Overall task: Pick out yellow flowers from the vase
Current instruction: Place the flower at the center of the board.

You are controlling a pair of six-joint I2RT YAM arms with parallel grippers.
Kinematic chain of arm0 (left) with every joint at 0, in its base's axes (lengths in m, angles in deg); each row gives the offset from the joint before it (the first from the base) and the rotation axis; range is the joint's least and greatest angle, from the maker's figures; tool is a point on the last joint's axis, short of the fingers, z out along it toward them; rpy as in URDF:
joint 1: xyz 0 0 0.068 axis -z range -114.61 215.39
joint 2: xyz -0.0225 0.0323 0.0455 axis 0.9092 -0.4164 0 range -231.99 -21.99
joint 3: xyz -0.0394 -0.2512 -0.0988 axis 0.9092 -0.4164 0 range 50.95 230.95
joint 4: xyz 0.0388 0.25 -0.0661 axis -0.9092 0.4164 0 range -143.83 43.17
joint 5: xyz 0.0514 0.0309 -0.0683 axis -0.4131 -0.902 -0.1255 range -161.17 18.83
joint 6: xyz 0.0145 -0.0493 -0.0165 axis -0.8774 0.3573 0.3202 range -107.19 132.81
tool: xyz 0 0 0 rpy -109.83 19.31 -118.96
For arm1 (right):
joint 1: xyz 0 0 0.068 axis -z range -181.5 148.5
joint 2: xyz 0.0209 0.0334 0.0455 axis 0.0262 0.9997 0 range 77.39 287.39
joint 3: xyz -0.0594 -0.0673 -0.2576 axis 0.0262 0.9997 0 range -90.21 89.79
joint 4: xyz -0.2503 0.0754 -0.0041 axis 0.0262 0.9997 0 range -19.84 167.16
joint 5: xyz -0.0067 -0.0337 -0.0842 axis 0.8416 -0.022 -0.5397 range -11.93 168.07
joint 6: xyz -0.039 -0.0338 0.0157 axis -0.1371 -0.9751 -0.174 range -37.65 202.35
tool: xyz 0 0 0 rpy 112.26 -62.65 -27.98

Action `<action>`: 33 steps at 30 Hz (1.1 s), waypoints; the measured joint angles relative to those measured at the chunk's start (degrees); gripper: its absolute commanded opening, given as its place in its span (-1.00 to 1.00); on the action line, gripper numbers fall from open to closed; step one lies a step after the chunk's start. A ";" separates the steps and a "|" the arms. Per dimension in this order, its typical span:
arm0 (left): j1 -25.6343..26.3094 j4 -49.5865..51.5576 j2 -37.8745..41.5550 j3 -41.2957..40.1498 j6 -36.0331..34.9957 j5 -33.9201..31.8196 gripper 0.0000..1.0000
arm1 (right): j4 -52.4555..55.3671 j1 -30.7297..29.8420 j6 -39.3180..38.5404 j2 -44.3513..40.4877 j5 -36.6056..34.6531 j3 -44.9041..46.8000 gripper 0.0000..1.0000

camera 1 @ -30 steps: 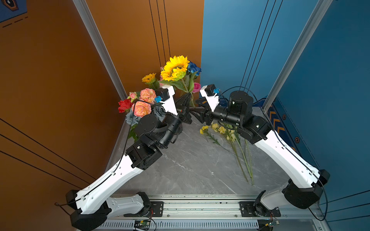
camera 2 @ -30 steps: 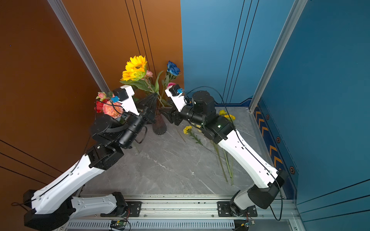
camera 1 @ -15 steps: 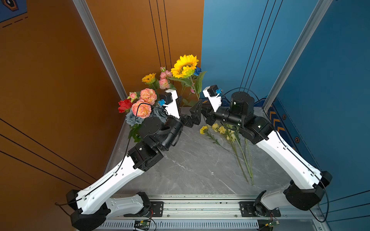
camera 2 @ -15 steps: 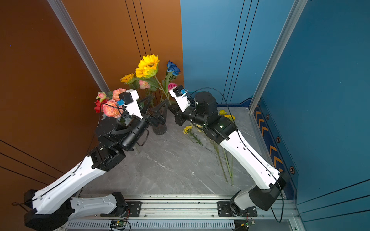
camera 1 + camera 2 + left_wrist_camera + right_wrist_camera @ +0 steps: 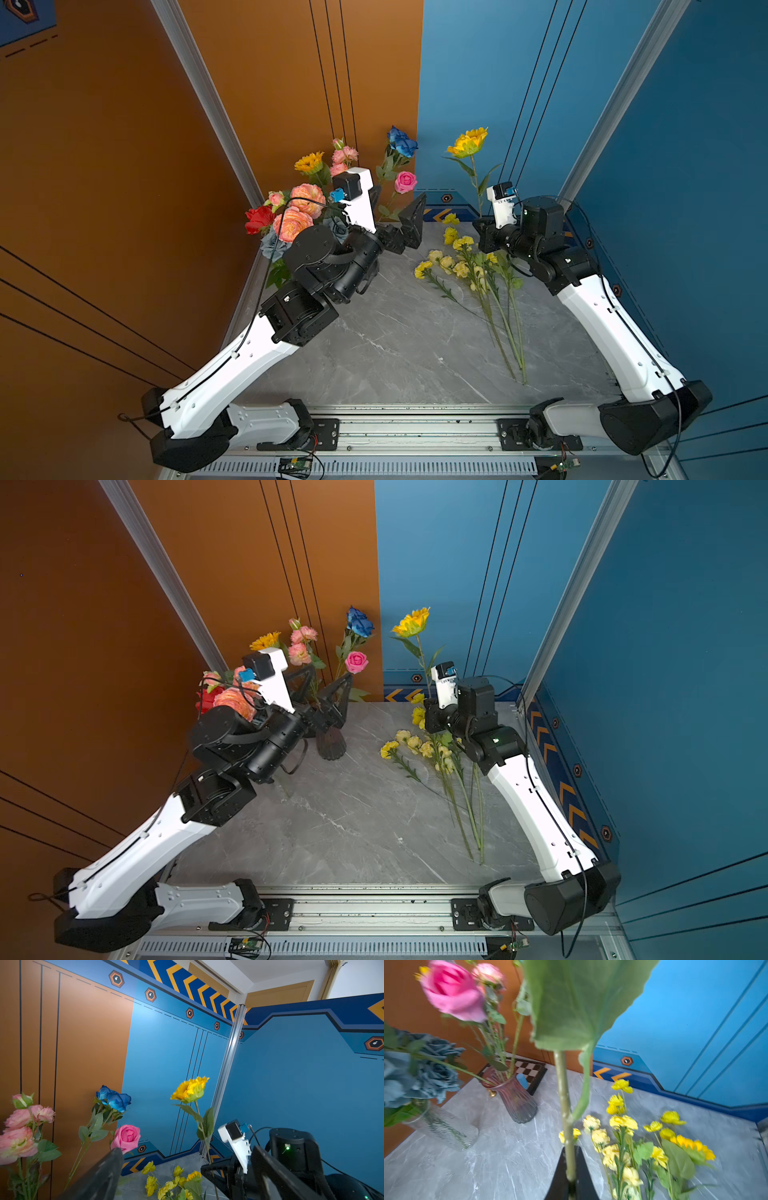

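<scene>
My right gripper tilts downward next, lowers onto the yellow flowers on the tabletop and releases the stem, because other yellow blooms already lie gathered there.
My right gripper [image 5: 482, 226] [image 5: 571, 1167] is shut on the lower stem [image 5: 564, 1095] of a yellow sunflower [image 5: 467, 141] [image 5: 411, 621] [image 5: 190, 1089]. It holds the flower upright above the table's right side. Below it, several yellow flowers [image 5: 461, 257] [image 5: 419, 746] [image 5: 623, 1122] lie on the grey table. The ribbed purple vase [image 5: 331, 744] [image 5: 517, 1101] stands at the back left. My left gripper [image 5: 397, 208] [image 5: 322, 688] [image 5: 187, 1150] hangs open just above it, holding nothing. A smaller yellow sunflower [image 5: 309, 162] [image 5: 265, 640] rises behind the left wrist.
A blue rose [image 5: 401, 139], a pink rose [image 5: 405, 181] and pink blooms [image 5: 345, 156] stand in the purple vase. A clear glass vase [image 5: 442, 1126] with grey-blue roses [image 5: 431, 1076] and peach peonies [image 5: 307, 199] sits left of it. A checkered board [image 5: 529, 1073] lies behind. Walls close in on three sides.
The left gripper opened and let go of the sunflower's stem. The right gripper shut on that stem and carried the flower away from the left gripper, rightward over the yellow pile.
</scene>
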 measured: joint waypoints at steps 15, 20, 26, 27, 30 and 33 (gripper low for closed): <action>0.00 4.15 -9.97 11.23 -0.61 -1.60 0.96 | 2.69 4.59 2.80 18.47 -4.35 3.65 -1.00; -0.02 4.57 -10.27 10.84 -0.63 -2.60 0.96 | 4.61 4.48 1.40 21.68 -8.15 4.81 -1.00; -0.02 3.87 -9.14 6.58 -0.35 -3.28 0.96 | 6.32 4.35 -0.24 23.71 -11.89 5.81 -0.95; -0.02 3.69 -9.01 5.62 -0.13 -3.39 0.96 | 6.56 4.26 -0.33 24.11 -12.52 5.81 -0.93; -0.02 3.17 -8.70 3.21 0.63 -3.96 0.96 | 7.10 3.96 -0.48 25.20 -14.01 5.81 -0.82; -0.13 2.84 -8.26 1.81 1.18 -4.79 0.96 | 7.61 3.45 -0.74 26.21 -15.19 5.81 -0.76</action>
